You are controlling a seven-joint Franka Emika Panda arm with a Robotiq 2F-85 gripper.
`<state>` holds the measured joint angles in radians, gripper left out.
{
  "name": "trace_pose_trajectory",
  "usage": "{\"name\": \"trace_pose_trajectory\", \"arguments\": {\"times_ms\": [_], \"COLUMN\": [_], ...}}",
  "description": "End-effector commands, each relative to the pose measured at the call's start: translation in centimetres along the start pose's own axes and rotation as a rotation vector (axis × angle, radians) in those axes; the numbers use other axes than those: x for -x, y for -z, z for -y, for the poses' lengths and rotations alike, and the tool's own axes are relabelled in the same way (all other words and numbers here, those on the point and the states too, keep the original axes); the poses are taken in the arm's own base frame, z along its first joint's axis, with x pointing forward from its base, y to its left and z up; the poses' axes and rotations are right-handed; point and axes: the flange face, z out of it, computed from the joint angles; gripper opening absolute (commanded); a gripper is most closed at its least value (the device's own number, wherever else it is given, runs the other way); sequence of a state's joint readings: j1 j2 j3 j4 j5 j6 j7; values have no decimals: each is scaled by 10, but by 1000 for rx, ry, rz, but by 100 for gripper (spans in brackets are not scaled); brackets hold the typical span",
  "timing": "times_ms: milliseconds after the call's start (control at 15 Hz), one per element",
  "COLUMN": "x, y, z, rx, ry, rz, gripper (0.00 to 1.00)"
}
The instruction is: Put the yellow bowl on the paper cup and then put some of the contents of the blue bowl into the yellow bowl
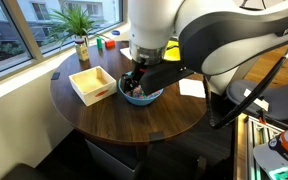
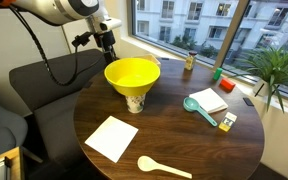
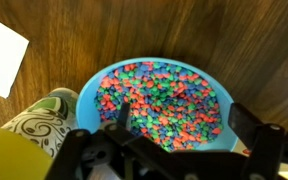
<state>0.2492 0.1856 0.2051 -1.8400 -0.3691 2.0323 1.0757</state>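
The tiny multicoloured pieces are in a heap below. My gripper's fingers are already open, and next I should lower it down into the blue bowl (image 3: 212, 85) and close it among the pieces.
The blue bowl (image 3: 212, 85) holds a heap of tiny multicoloured pieces (image 3: 164, 100) and fills the wrist view; it also shows in an exterior view (image 1: 144, 98) under my arm. My gripper (image 3: 184, 125) is open just above the pieces, one finger over the heap and the other near the bowl's right rim; it also shows in both exterior views (image 1: 136, 82) (image 2: 107, 45). The yellow bowl (image 2: 132, 72) rests upright on the paper cup (image 2: 134, 102). In the wrist view the yellow bowl's edge (image 3: 4, 155) and the cup (image 3: 46, 115) lie just left of the blue bowl.
A square wooden tray (image 1: 92, 84) stands beside the blue bowl. A white paper sheet (image 2: 111, 137), a wooden spoon (image 2: 164, 167), a teal spoon (image 2: 199, 110) and a white pad (image 2: 210, 100) lie on the round wooden table (image 2: 174, 135). A potted plant (image 2: 279, 70) stands by the window.
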Motion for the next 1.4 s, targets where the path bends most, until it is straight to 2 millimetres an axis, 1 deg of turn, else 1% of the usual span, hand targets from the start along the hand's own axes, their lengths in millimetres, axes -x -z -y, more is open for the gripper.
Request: {"name": "trace_pose_trajectory", "arguments": {"times_ms": [0, 133, 467, 800, 1333], "x": [4, 4, 4, 1, 3], "y": [-12, -17, -22, -31, -50], "z": [4, 4, 2, -7, -1], "rx": [21, 27, 38, 62, -22], "ry": [-25, -33, -57, -83, -95], "rz": [-15, -24, -37, -41, -30], "gripper": [100, 100, 100, 100, 100]}}
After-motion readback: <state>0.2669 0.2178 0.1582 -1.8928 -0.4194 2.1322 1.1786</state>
